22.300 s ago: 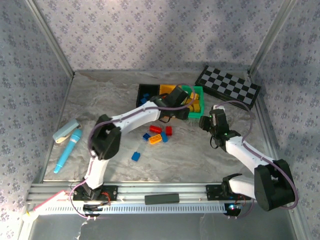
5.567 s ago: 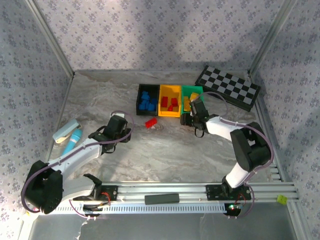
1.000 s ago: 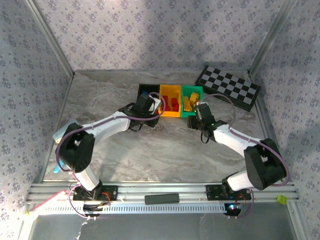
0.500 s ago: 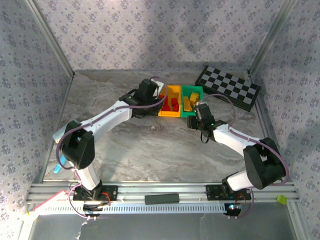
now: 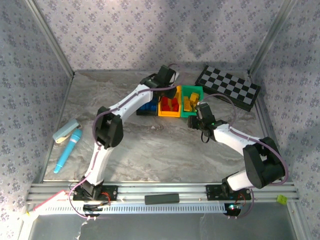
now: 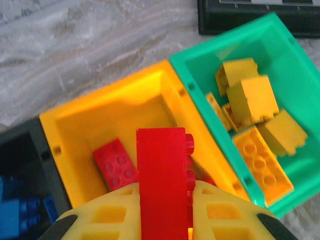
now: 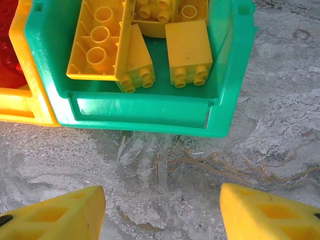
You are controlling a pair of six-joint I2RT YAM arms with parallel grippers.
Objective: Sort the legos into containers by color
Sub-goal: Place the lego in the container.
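My left gripper lowers into the yellow-orange bin next and releases its red lego there, since that bin already holds another red lego.
My left gripper (image 5: 168,89) hangs over the yellow-orange bin (image 5: 163,111), shut on a red lego (image 6: 162,180) held upright between its fingers. Below it, that bin (image 6: 100,107) holds another red lego (image 6: 115,162). The green bin (image 6: 280,37) beside it contains several yellow-orange legos (image 6: 252,97). The black bin (image 5: 141,111) on the left holds blue legos (image 6: 20,220). My right gripper (image 5: 196,120) hangs low over the table just in front of the green bin (image 7: 145,107), open with nothing but bare table between its fingers (image 7: 65,212).
A black-and-white checkerboard (image 5: 227,88) lies right of the bins, against the back right. A light blue marker (image 5: 67,150) and a grey-white object (image 5: 66,131) lie at the table's left edge. Patterned walls enclose the table on three sides.
My left arm has swung from the table in front of the black bin up and right over the yellow-orange bin, carrying the red lego. The right arm has hardly moved.
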